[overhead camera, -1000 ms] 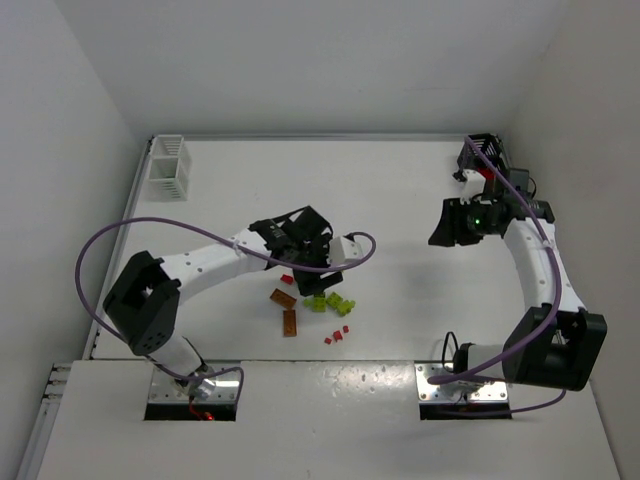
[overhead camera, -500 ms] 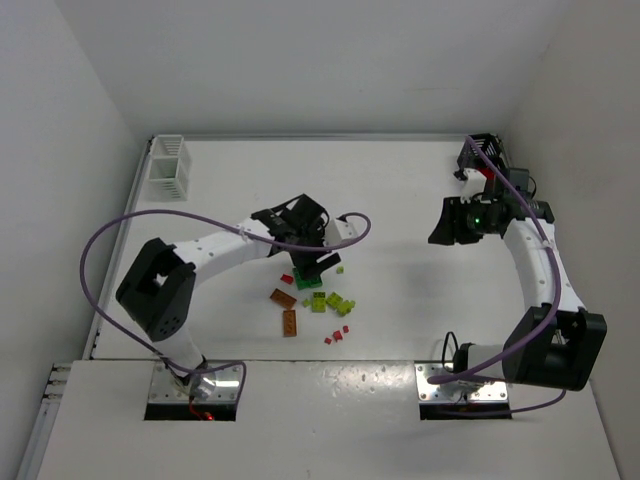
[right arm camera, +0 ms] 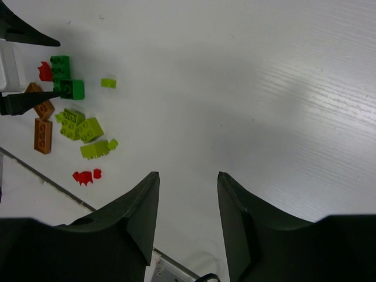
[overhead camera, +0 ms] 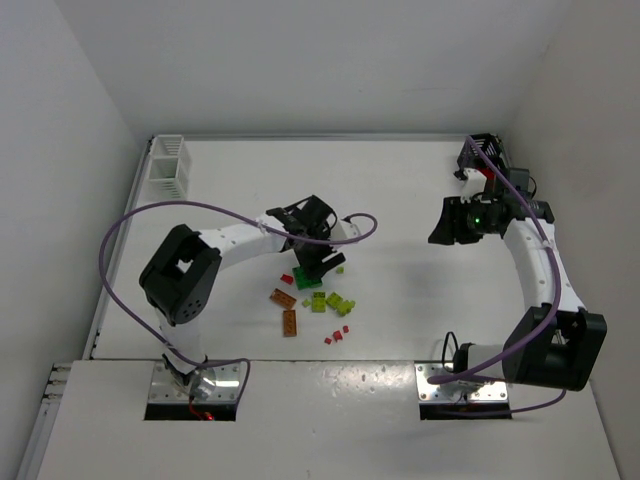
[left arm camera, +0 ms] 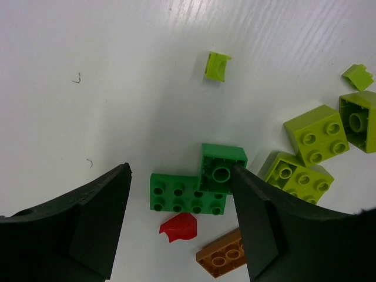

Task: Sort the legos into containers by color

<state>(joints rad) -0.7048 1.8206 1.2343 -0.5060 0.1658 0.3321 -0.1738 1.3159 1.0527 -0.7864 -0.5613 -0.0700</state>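
Note:
My left gripper is above the dark green square brick [overhead camera: 314, 283] [left arm camera: 220, 169], which lies off-center by the finger on the right in the wrist view, so it will next move down and toward that side.
The legos lie in a loose pile [overhead camera: 318, 303] at the table's middle. In the left wrist view I see a dark green 2x4 brick [left arm camera: 187, 200], a dark green 2x2 brick [left arm camera: 222, 167], a red bit [left arm camera: 178, 227], an orange brick [left arm camera: 220, 259] and lime bricks [left arm camera: 315, 134]. My left gripper [left arm camera: 181, 170] is open and empty, low over the green bricks, one jaw on each side of them; it also shows in the top view [overhead camera: 318, 264]. My right gripper [overhead camera: 447, 224] is open and empty, far right of the pile. The white bin [overhead camera: 168, 167] stands far left, the black bin [overhead camera: 487, 155] far right.
The right wrist view shows the pile [right arm camera: 73, 114] at its upper left and my right gripper [right arm camera: 187, 174] over bare table. Walls close the table at the back and both sides. A purple cable [overhead camera: 130, 225] loops from the left arm.
My left gripper has moved a little right and down onto the pile, and the left arm's elbow has swung right. The right arm has not moved.

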